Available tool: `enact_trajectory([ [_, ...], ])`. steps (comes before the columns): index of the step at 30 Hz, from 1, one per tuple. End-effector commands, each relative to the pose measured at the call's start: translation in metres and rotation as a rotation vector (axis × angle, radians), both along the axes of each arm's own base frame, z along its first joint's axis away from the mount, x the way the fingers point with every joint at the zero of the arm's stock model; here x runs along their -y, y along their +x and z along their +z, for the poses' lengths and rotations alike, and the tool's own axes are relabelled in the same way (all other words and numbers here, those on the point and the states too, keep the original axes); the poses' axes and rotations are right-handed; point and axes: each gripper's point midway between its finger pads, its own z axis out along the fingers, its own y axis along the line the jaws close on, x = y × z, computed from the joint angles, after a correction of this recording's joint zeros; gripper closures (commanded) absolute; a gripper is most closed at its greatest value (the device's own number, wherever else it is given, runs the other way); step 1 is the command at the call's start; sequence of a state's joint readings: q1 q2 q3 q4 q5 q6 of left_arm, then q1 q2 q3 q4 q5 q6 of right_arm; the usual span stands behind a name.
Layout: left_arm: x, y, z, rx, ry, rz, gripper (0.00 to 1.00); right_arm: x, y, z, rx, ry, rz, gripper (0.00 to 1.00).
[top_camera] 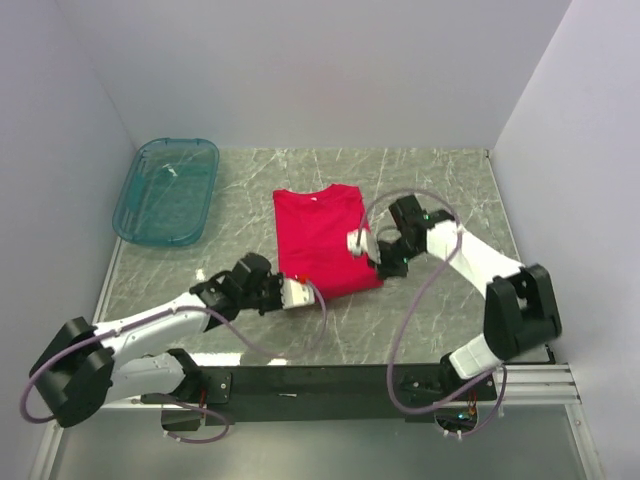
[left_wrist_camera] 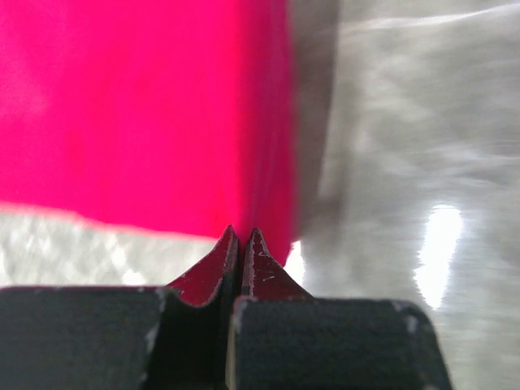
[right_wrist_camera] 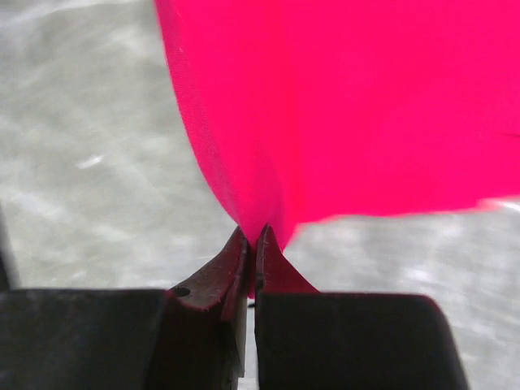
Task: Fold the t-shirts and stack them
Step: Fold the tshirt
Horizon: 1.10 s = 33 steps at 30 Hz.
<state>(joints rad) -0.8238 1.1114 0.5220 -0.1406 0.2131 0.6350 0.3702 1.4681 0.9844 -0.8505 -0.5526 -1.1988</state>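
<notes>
The held corner of the t-shirt should next go outward with my right gripper and be let go over the t-shirt's shoulder farther from the tub, since that shoulder lies outward of the gripper.
One bright red t-shirt (top_camera: 325, 240) lies partly folded as a tall rectangle in the middle of the table, neck end away from the arms. My left gripper (top_camera: 312, 292) is at its near left corner, and in the left wrist view it (left_wrist_camera: 242, 236) is shut on the red cloth's (left_wrist_camera: 146, 106) corner. My right gripper (top_camera: 378, 265) is at the shirt's right edge near the front. The right wrist view shows it (right_wrist_camera: 254, 236) shut on a corner of the red cloth (right_wrist_camera: 349, 106), which rises from the jaws.
A see-through teal plastic tub (top_camera: 167, 190) stands at the back left, against the left wall. White walls close the table on three sides. Bare grey marbled tabletop (top_camera: 440, 180) lies around the shirt.
</notes>
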Motion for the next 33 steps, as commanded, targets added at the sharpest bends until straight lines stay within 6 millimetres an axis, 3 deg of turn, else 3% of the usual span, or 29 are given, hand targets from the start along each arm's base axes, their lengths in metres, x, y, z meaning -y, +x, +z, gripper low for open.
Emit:
enact_trajectory([
  [1,-0.002,0.049,0.028,0.089,-0.058,0.074,1.0,-0.006,0.07,0.026,0.083,0.034,-0.169,1.0],
  [2,-0.009,0.069,0.023,0.087,-0.044,0.118,1.0,-0.008,0.095,0.033,0.115,0.029,-0.206,1.0],
  [4,-0.005,0.105,0.047,0.157,-0.067,0.148,1.0,-0.013,0.123,0.044,0.141,0.043,-0.27,1.0],
  [6,-0.012,0.14,0.047,0.186,-0.048,0.213,1.0,-0.023,0.159,0.059,0.17,0.067,-0.344,1.0],
  [7,-0.008,0.163,0.067,0.24,-0.074,0.231,1.0,-0.026,0.172,0.064,0.18,0.075,-0.37,1.0],
  [8,-0.014,0.178,0.057,0.223,-0.051,0.26,1.0,-0.032,0.194,0.071,0.203,0.092,-0.398,1.0],
  [10,-0.015,0.209,0.075,0.289,-0.069,0.313,0.99,-0.034,0.219,0.067,0.21,0.089,-0.469,1.0],
  [11,-0.019,0.221,0.067,0.288,-0.053,0.338,0.99,-0.036,0.233,0.076,0.245,0.104,-0.497,1.0],
  [14,-0.029,0.255,0.066,0.36,-0.047,0.441,0.99,-0.036,0.266,0.077,0.306,0.118,-0.593,1.0],
  [16,-0.033,0.27,0.066,0.39,-0.05,0.491,0.99,-0.036,0.283,0.072,0.331,0.126,-0.65,1.0],
  [17,-0.037,0.278,0.054,0.393,-0.027,0.526,0.99,-0.037,0.289,0.071,0.339,0.135,-0.663,1.0],
  [22,-0.038,0.299,0.035,0.404,-0.011,0.578,1.0,-0.04,0.311,0.06,0.363,0.153,-0.739,1.0],
  [25,-0.043,0.311,0.044,0.458,-0.019,0.627,0.99,-0.037,0.321,0.061,0.396,0.159,-0.781,1.0],
  [33,-0.05,0.323,0.044,0.491,0.001,0.658,0.99,-0.039,0.33,0.06,0.405,0.196,-0.831,1.0],
])
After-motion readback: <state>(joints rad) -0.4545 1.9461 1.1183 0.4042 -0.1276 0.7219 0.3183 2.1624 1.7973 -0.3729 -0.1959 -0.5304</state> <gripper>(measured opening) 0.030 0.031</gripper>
